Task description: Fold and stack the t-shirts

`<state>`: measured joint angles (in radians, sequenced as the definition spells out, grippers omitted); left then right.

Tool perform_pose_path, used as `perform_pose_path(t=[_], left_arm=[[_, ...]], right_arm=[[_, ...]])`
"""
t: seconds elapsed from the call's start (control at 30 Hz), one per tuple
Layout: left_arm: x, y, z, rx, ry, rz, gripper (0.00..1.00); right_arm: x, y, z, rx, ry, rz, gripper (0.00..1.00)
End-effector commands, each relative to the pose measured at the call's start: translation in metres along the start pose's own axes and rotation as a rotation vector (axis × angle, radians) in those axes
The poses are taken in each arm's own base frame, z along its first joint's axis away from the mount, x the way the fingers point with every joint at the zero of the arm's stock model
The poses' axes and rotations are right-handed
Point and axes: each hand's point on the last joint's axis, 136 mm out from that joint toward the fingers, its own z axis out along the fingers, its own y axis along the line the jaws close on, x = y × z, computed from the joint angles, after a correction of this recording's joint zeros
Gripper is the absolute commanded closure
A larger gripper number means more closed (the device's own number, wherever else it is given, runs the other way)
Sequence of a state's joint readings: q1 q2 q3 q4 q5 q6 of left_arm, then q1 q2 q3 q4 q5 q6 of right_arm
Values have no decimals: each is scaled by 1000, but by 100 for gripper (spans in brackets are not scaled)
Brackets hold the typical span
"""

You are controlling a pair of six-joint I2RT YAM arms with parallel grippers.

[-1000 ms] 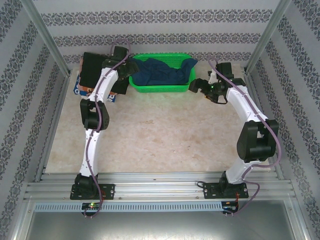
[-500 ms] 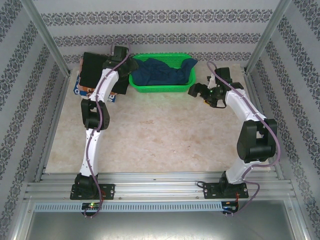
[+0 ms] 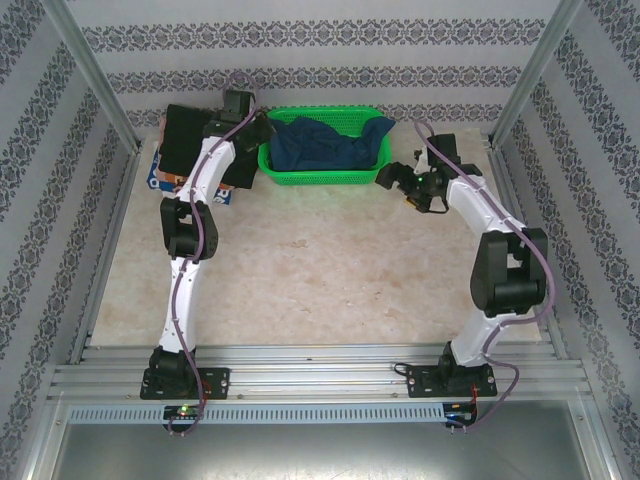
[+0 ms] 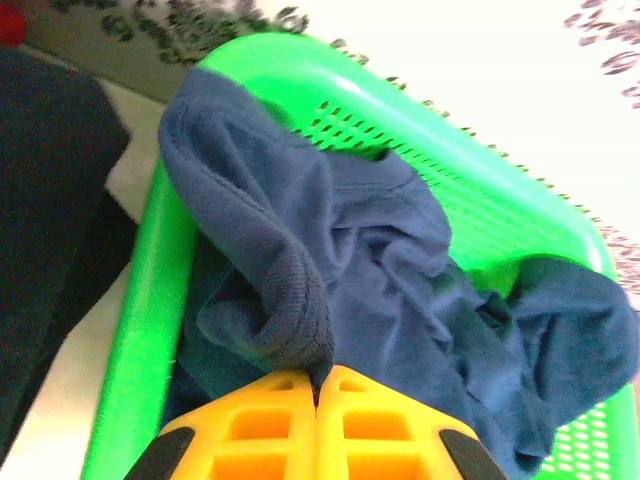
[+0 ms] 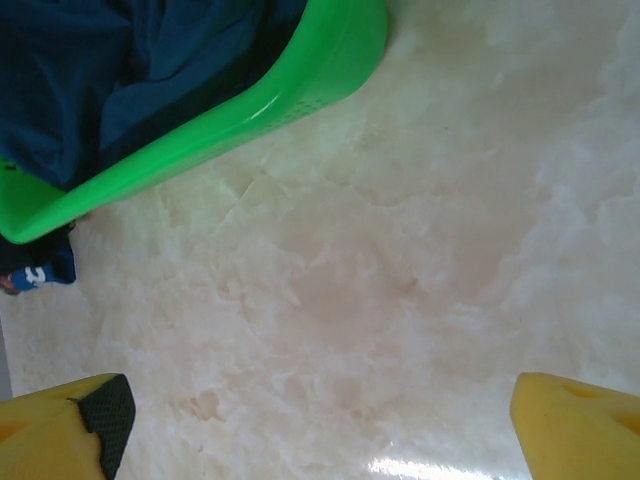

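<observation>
I will first move my right gripper outward and down to straddle the rim at the basket's nearer end, because its fingers are above bare table.
A crumpled navy blue t-shirt (image 3: 325, 146) (image 4: 400, 260) (image 5: 110, 60) lies in the green mesh basket (image 3: 320, 177) (image 4: 150, 300) (image 5: 260, 100) at the back of the table. My left gripper (image 3: 264, 135) (image 4: 320, 378) hangs over the basket's left end, its yellow fingers (image 4: 250, 425) shut on a ribbed fold of that shirt. A folded black t-shirt (image 3: 185, 138) (image 4: 50, 200) sits at the back left on a multicoloured one (image 3: 160, 180). To the right of the basket, my right gripper (image 3: 398, 182) (image 5: 320, 440) is open over bare table.
The pale marbled tabletop (image 3: 320, 270) (image 5: 400, 280) stretches in front of the basket. Metal frame posts and patterned walls close in the back and both sides. The left arm's links (image 3: 190, 215) stand beside the folded pile.
My left gripper has closed on the navy shirt's ribbed fold. The right gripper has moved a little left, toward the basket's right end, still open.
</observation>
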<state>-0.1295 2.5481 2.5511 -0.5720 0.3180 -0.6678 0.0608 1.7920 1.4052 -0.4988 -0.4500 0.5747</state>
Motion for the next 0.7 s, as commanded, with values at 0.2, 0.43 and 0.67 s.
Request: perform_pose_path(t=[0.2, 0.43, 0.67], left_arm=[[-91, -180, -201, 446, -334, 135, 100], [-89, -247, -319, 553, -494, 252, 100], [-99, -260, -457, 533, -742, 339, 100]], right_arm=[[-67, 1, 33, -29, -140, 171, 10], [-98, -2, 74, -51, -191, 307, 20], [-115, -2, 93, 26, -214, 301, 29]])
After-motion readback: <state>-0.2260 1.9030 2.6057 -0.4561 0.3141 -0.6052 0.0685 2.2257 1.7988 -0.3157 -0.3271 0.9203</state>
